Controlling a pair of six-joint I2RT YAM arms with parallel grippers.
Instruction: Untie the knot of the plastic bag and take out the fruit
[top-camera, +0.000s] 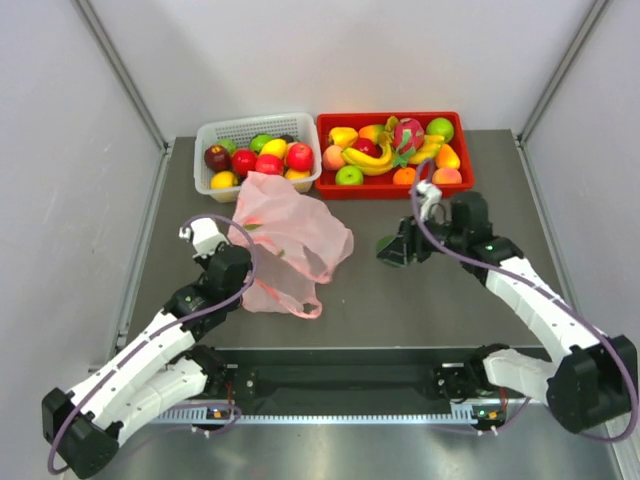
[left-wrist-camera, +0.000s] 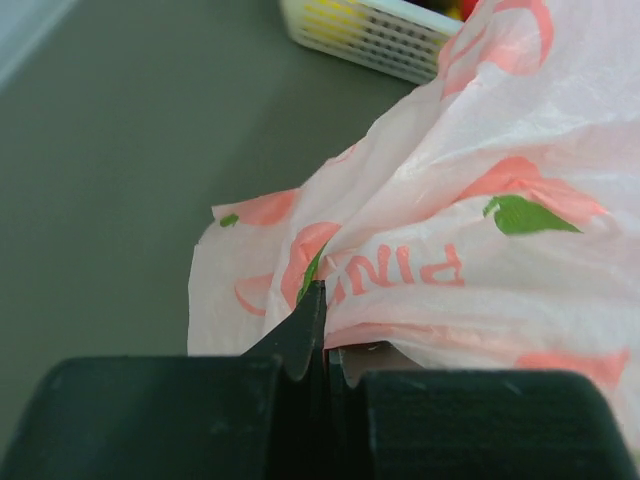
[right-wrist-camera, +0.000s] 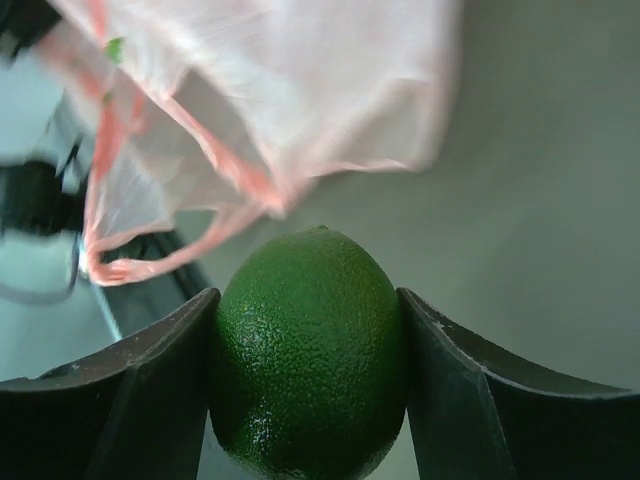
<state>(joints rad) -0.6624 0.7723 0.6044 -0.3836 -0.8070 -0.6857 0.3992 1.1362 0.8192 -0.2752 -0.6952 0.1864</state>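
Observation:
The avocado is already clear of the bag, so the robot's right gripper will carry it outward over the red tray (top-camera: 377, 144) and let go of it beside the banana.
The pink plastic bag (top-camera: 295, 240) hangs crumpled over the table left of centre, and no knot shows. My left gripper (top-camera: 243, 262) is shut on a fold of the bag (left-wrist-camera: 480, 200), with its fingertips (left-wrist-camera: 318, 295) pinched together on the plastic. My right gripper (top-camera: 392, 250) is to the right of the bag and holds a dark green avocado (right-wrist-camera: 310, 350) between its fingers (right-wrist-camera: 150, 380). The avocado also shows in the top view (top-camera: 385, 243). A loose loop handle (right-wrist-camera: 160, 260) of the bag hangs ahead of the avocado in the right wrist view. I cannot see any fruit inside the bag.
A white basket (top-camera: 255, 120) of small fruit stands at the back left, touching the bag's far edge, and shows in the left wrist view (left-wrist-camera: 380, 35). A red tray (top-camera: 390, 116) with banana, dragon fruit and other fruit stands at the back right.

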